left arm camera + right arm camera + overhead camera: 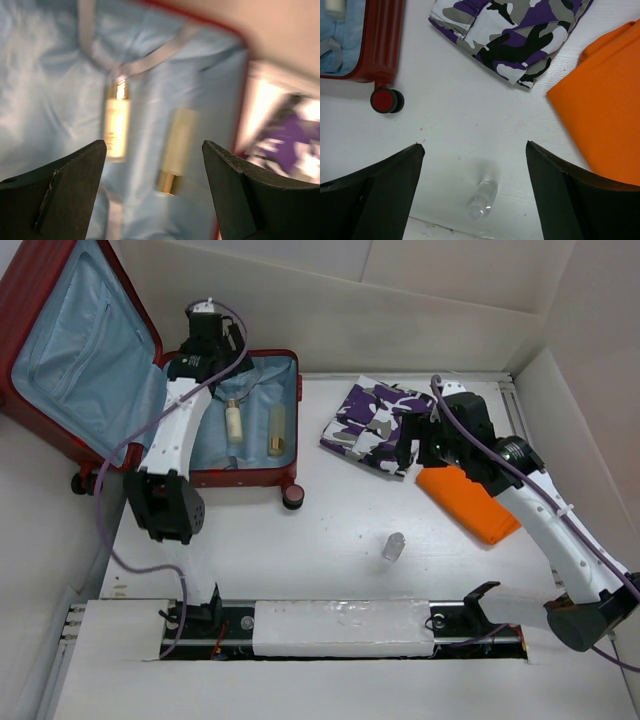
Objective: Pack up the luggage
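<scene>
The small clear bottle [393,546] is still standing outside the luggage, so my left gripper should swing back and to the right in the top view next, then go down around the bottle.
The dark red luggage [262,478] lies open at the left, its lid [75,340] up and its lining light blue. Two cream bottles with gold caps lie inside: one at the left [233,421] [116,122] and one at the right [276,430] [176,147]. My left gripper [190,365] [154,150] hangs open and empty above them. My right gripper [412,455] [474,152] is open and empty above the table, between a purple camouflage garment [375,422] [512,32] and a folded orange cloth [470,502] [605,120]. A small clear bottle [393,546] [482,197] stands on the table.
The suitcase wheel [294,497] [385,100] sticks out toward the table's middle. White walls close in the back and right side. A white padded bar [345,628] runs along the near edge between the arm bases.
</scene>
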Tool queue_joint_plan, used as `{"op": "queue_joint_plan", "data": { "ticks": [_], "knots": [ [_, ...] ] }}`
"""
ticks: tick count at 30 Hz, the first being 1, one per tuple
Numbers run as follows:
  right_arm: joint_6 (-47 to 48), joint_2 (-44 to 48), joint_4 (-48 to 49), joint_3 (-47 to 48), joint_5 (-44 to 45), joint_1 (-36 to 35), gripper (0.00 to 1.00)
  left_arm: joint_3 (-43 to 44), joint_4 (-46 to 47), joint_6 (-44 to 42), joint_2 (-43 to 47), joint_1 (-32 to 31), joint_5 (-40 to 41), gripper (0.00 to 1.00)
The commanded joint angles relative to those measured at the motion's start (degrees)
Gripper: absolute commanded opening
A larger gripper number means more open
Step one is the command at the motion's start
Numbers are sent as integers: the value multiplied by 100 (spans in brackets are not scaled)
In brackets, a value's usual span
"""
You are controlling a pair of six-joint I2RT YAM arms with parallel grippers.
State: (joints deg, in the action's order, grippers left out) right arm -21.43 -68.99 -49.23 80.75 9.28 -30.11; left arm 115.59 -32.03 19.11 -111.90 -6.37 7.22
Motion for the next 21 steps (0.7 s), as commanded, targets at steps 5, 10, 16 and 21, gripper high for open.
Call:
{"op": "queue_joint_plan", "data": {
  "ticks": [5,10,16,21],
  "knots": [
    [-159,-115,186,449,925,39,83,-1587,39,-637,1686,-2098,-267,75],
    [-397,-62,-174,793,1576,584,81,-2812,416,-540,2321,-3632,-730,73],
    [-502,237,-376,855,1340,1260,84,-2973,409,-365,2243,-5364,-968,75],
    [-502,359,-482,768,761,1586,88,-2972,530,-417,1988,-5840,-1328,75]
  ]
}}
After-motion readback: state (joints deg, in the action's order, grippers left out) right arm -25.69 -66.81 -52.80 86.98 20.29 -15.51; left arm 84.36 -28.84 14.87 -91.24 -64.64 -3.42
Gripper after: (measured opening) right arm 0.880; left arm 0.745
